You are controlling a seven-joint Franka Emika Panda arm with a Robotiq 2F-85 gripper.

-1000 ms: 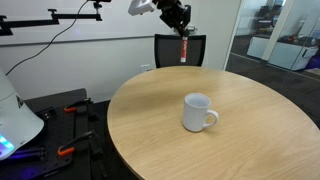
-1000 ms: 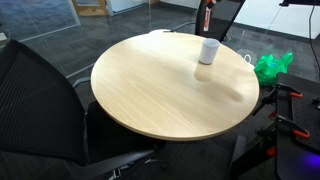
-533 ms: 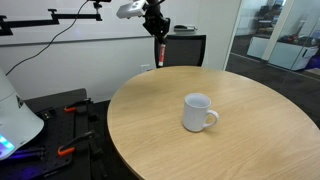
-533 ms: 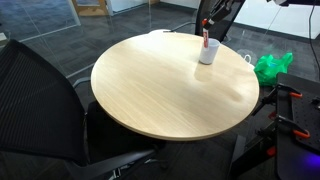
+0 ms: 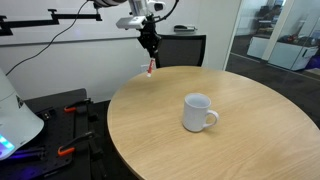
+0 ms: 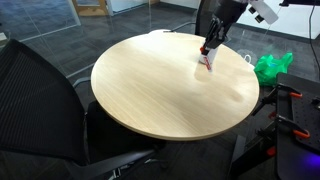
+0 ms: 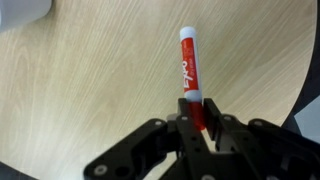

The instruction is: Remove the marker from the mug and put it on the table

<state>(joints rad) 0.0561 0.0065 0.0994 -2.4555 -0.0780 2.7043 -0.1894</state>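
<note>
The red marker still hangs above the table, so I should next lower my gripper toward the clear tabletop away from the white mug and release it there.
My gripper is shut on the red marker, which has a whitish tip and points away from the jaws over the table. In an exterior view the gripper holds the marker hanging down near the table's far left edge, well away from the white mug, which stands upright mid-table. In an exterior view the gripper and marker are in front of the mug, which is mostly hidden; the table top lies below.
A black office chair stands behind the table. Another dark chair is at the near side. A green bag lies on the floor. Black stands and clamps are beside the table. A corner of the mug shows in the wrist view.
The gripper has carried the marker away from above the mug, sideways and down toward the table's edge. The mug has not moved.
</note>
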